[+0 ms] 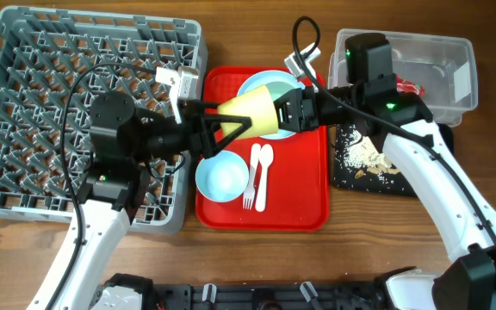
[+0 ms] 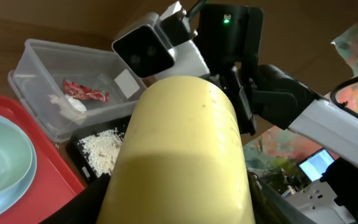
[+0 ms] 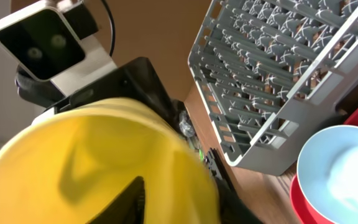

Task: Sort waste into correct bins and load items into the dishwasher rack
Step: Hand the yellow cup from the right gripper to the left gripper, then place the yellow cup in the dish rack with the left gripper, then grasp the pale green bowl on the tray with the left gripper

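I should next move the yellow cup (image 1: 252,112) in my left gripper to the left in the overhead view, over the rack's empty near wires below, and lower it to release it.
The yellow cup (image 1: 252,112) hangs on its side above the red tray, between both grippers. My left gripper (image 1: 229,120) clamps its narrow end from the left. My right gripper (image 1: 289,110) grips its rim from the right, one finger inside the cup (image 3: 73,162). The cup fills the left wrist view (image 2: 179,155). A pale blue bowl (image 1: 222,176), white fork (image 1: 250,182) and spoon (image 1: 263,170) lie on the tray. The pale blue plate (image 1: 250,83) and green bowl (image 1: 281,86) sit partly hidden behind the cup. The grey rack (image 1: 24,103) stands at the left.
The red tray (image 1: 304,198) lies in the middle. The clear tub (image 1: 442,52) at the back right holds the red wrapper (image 2: 86,93) and white tissue (image 2: 70,107). The black tray (image 1: 344,176) in front of it holds rice crumbs (image 1: 364,155).
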Robot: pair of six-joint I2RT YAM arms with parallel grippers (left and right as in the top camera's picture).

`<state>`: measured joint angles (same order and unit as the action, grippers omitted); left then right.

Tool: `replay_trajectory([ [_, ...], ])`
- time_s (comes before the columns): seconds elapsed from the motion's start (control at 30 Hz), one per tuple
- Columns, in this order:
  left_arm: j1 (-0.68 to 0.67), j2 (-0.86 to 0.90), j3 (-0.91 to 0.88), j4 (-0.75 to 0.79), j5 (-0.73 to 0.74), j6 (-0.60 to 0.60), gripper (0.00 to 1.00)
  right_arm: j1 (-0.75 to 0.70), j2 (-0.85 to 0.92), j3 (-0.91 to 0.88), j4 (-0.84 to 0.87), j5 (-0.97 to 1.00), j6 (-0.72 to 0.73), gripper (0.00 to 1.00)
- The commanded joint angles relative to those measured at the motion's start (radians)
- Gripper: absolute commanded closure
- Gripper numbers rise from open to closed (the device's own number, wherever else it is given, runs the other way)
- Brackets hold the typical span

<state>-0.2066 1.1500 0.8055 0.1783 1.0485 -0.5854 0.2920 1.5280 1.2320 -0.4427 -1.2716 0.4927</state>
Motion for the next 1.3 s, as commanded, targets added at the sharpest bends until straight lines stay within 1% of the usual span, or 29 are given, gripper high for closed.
replay_trajectory([
  [0.0,0.009,0.010,0.005,-0.061,-0.074,0.062,0.79,0.003,-0.005,0.004,0.010,-0.051,-0.019,0.56],
  [0.07,0.020,0.010,0.005,-0.076,-0.107,0.068,0.96,-0.015,-0.005,0.004,0.001,0.001,-0.019,0.50],
  [0.1,0.034,0.010,0.005,-0.088,-0.116,0.090,0.96,-0.023,-0.005,0.004,-0.015,0.059,-0.020,0.46],
  [0.13,0.056,0.010,0.005,-0.134,-0.162,0.115,0.96,-0.031,-0.005,0.004,-0.053,0.172,-0.022,0.42],
  [0.2,0.100,0.010,0.005,-0.274,-0.315,0.169,0.96,-0.039,-0.006,0.004,-0.132,0.375,-0.031,0.42],
  [0.27,0.140,0.004,0.006,-0.366,-0.417,0.186,0.96,-0.044,-0.007,0.004,-0.179,0.474,-0.076,0.42],
  [0.3,0.187,-0.012,0.021,-0.459,-0.468,0.186,0.96,-0.054,-0.012,0.006,-0.235,0.573,-0.109,0.42],
  [0.33,0.229,-0.027,0.056,-0.575,-0.529,0.188,0.96,-0.062,-0.018,0.008,-0.272,0.629,-0.127,0.42],
  [0.37,0.253,-0.034,0.084,-0.654,-0.573,0.199,0.96,-0.069,-0.025,0.010,-0.300,0.668,-0.141,0.41],
  [0.4,0.286,-0.039,0.135,-0.770,-0.645,0.225,0.96,-0.081,-0.037,0.019,-0.353,0.735,-0.180,0.41],
  [0.43,0.328,-0.039,0.209,-0.920,-0.755,0.242,0.96,-0.090,-0.048,0.034,-0.404,0.803,-0.204,0.41],
  [0.5,0.387,-0.039,0.307,-1.109,-0.903,0.241,0.96,-0.104,-0.056,0.075,-0.507,0.933,-0.231,0.40],
  [0.57,0.425,-0.039,0.322,-1.162,-0.951,0.241,0.96,-0.114,-0.056,0.083,-0.543,0.951,-0.232,0.40],
  [0.63,0.456,-0.010,0.322,-1.216,-1.067,0.241,0.96,-0.116,-0.056,0.083,-0.556,0.950,-0.231,0.40],
  [0.67,0.462,0.015,0.322,-1.232,-1.084,0.241,0.96,-0.116,-0.056,0.082,-0.558,0.951,-0.230,0.40],
  [0.8,0.462,0.153,0.322,-1.252,-1.085,0.241,0.96,-0.116,-0.056,0.082,-0.565,0.951,-0.230,0.40],
  [0.9,0.462,0.262,0.322,-1.253,-1.114,0.241,0.96,-0.116,-0.056,0.082,-0.568,0.951,-0.230,0.39],
  [0.93,0.462,0.291,0.322,-1.252,-1.114,0.241,0.94,-0.116,-0.056,0.082,-0.568,0.951,-0.231,0.39],
  [0.97,0.462,0.309,0.322,-1.249,-1.114,0.241,0.68,-0.116,-0.056,0.082,-0.568,0.951,-0.230,0.39],
  [1.0,0.462,0.319,0.322,-1.244,-1.114,0.241,0.51,-0.116,-0.056,0.082,-0.568,0.951,-0.230,0.39],
  [1.03,0.462,0.322,0.322,-1.240,-1.114,0.241,0.30,-0.116,-0.056,0.082,-0.569,0.951,-0.231,0.40],
  [1.07,0.462,0.322,0.322,-1.236,-1.114,0.241,0.17,-0.116,-0.056,0.082,-0.569,0.950,-0.231,0.39],
  [1.1,0.462,0.317,0.323,-1.228,-1.113,0.240,0.00,-0.116,-0.056,0.082,-0.570,0.950,-0.231,0.39],
  [1.17,0.461,0.295,0.341,-1.231,-1.093,0.238,0.00,-0.116,-0.056,0.082,-0.572,0.951,-0.231,0.39],
  [1.2,0.457,0.267,0.374,-1.231,-1.061,0.238,0.00,-0.116,-0.056,0.082,-0.575,0.951,-0.231,0.37],
  [1.23,0.413,0.199,0.425,-1.215,-0.989,0.238,0.00,-0.116,-0.056,0.082,-0.586,0.959,-0.230,0.32],
  [1.27,0.354,0.156,0.427,-1.180,-0.970,0.239,0.00,-0.116,-0.056,0.082,-0.599,0.987,-0.228,0.29],
])
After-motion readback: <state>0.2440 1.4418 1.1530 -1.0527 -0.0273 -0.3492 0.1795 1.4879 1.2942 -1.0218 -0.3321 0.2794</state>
